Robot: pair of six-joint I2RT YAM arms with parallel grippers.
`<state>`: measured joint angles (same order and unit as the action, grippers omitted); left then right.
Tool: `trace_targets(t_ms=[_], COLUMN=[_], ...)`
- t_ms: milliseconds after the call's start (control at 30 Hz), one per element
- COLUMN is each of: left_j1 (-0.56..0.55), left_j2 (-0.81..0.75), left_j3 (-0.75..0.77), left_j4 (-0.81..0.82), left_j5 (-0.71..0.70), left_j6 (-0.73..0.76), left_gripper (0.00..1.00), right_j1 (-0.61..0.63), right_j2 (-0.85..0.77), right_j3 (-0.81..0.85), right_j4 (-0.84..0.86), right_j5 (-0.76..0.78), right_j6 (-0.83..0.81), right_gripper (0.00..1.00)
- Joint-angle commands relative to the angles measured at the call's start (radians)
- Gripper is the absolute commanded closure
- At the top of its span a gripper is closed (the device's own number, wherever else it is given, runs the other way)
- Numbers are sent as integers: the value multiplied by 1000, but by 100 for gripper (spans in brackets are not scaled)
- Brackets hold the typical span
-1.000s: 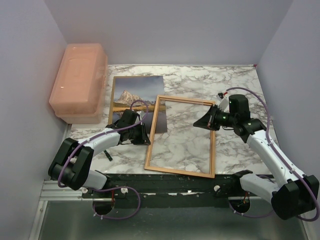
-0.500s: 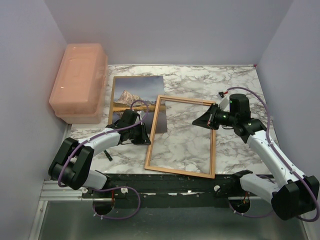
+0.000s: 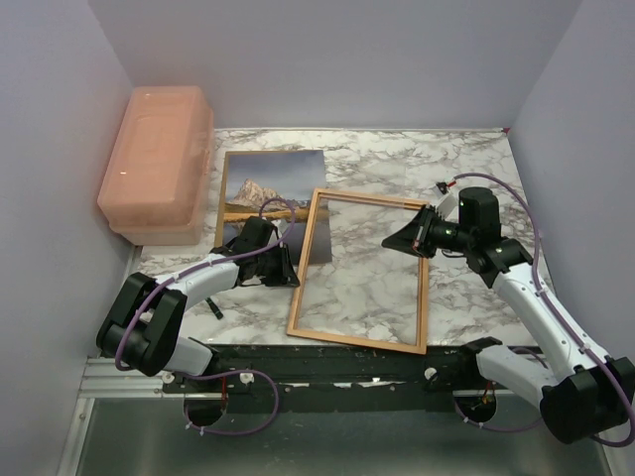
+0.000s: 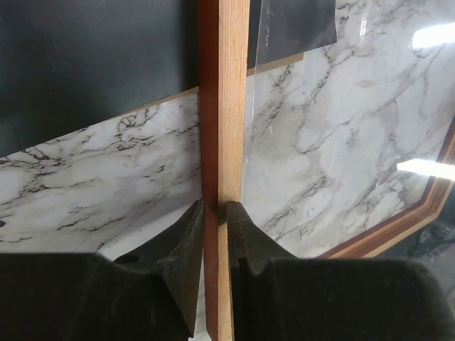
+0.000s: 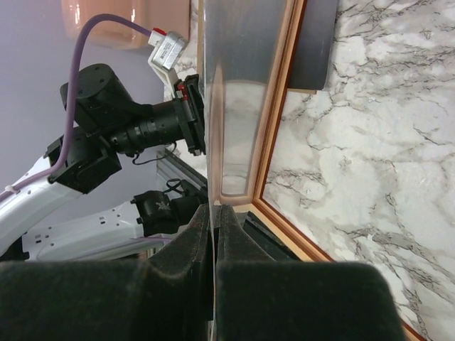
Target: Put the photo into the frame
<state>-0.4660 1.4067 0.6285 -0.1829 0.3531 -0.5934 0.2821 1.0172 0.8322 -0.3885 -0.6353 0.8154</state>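
The clear pane's held edge is still raised above the frame (image 3: 303, 283). Next, my right gripper lowers toward the frame's bar opposite my left gripper and releases the pane.
The frame (image 3: 303, 283) lies light-wood side up in the middle of the table, with marble showing through its clear pane. My left gripper (image 3: 287, 269) is shut on its left rail (image 4: 224, 106), one finger on each side (image 4: 215, 206). My right gripper (image 3: 395, 242) is over the frame's right part. In the right wrist view its jaws (image 5: 215, 209) are shut on a thin pale edge that runs on beside the wood rail (image 5: 281, 106). The photo (image 3: 270, 188), picture side up, lies on a brown board at the back left. The frame's far-left corner overlaps it.
A pink plastic box (image 3: 156, 159) stands at the far left, next to the photo. Grey walls close in the left, back and right sides. A black rail (image 3: 327, 362) runs along the near table edge by the arm bases.
My right wrist has shifted slightly right and up. The frame, the photo and my left arm look unmoved.
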Motion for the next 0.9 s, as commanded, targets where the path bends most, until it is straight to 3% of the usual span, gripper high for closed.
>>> trace_targets(t_ms=[0, 867], left_j1=[0, 0], left_j2=[37, 44], left_j3=[-8, -3], left_j4=[-29, -31], left_j5=[-43, -42], left_j6=[33, 35], left_gripper=[80, 81], right_j1=[6, 6], right_j2=[-15, -13], right_j3=[-20, -138], right_j4=[51, 115], right_j5=[-50, -63], right_j6=[22, 17], right_gripper=[99, 99])
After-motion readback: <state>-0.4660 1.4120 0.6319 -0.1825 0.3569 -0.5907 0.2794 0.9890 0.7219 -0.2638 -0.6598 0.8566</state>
